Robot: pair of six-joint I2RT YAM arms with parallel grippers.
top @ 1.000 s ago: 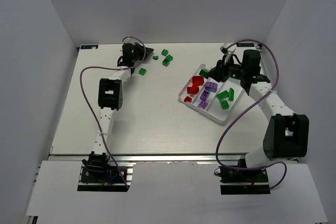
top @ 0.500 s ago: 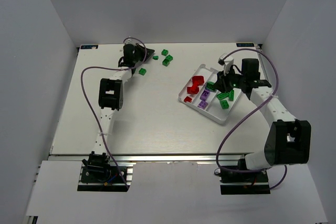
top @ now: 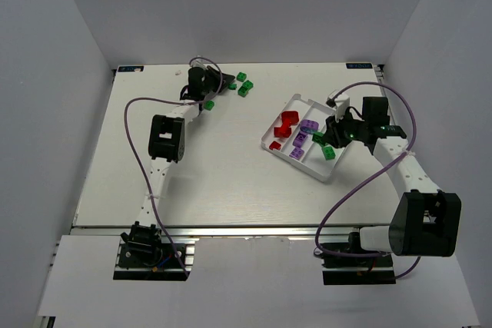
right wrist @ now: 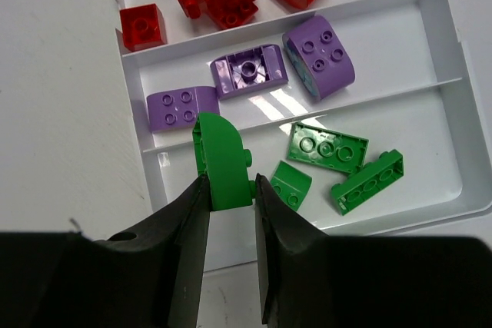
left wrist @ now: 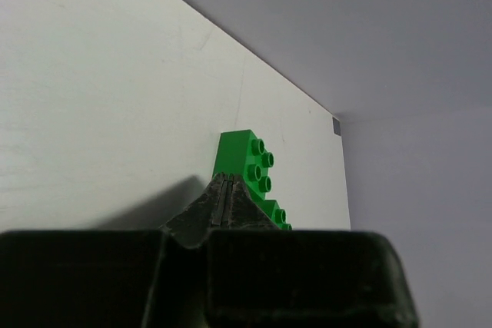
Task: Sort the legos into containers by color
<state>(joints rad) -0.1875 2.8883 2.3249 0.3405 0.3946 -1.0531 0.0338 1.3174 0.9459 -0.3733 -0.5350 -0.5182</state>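
Note:
The green section's near end (top: pixel 319 164) (right wrist: pixel 234 224) has a bare bottom. I should next bring my right gripper back from the tray's divider and down over it to release the green lego.
The white tray (top: pixel 296 100) holds red legos (top: pixel 287 122) in its left compartment, purple ones (top: pixel 300 140) in the middle and green ones (top: pixel 329 153) on the right. My right gripper (top: pixel 320 139) is shut on a rounded green lego (right wrist: pixel 222 157) and holds it above the near end of the green compartment (right wrist: pixel 430 124), by the divider. My left gripper (top: pixel 218 87) is shut and empty at the far edge of the table. Its tips (left wrist: pixel 223 179) rest just short of a green lego (left wrist: pixel 243 160). Loose green legos (top: pixel 244 84) lie around it.
One more green lego (top: pixel 208 104) lies beside the left arm's wrist. The grey back wall (left wrist: pixel 369 36) stands close behind the loose legos. The right arm's purple cable (top: pixel 346 193) loops over the table near the tray.
My right gripper has carried the green lego from the tray's far end to above its green compartment. My left gripper has shifted a little right toward the loose green legos.

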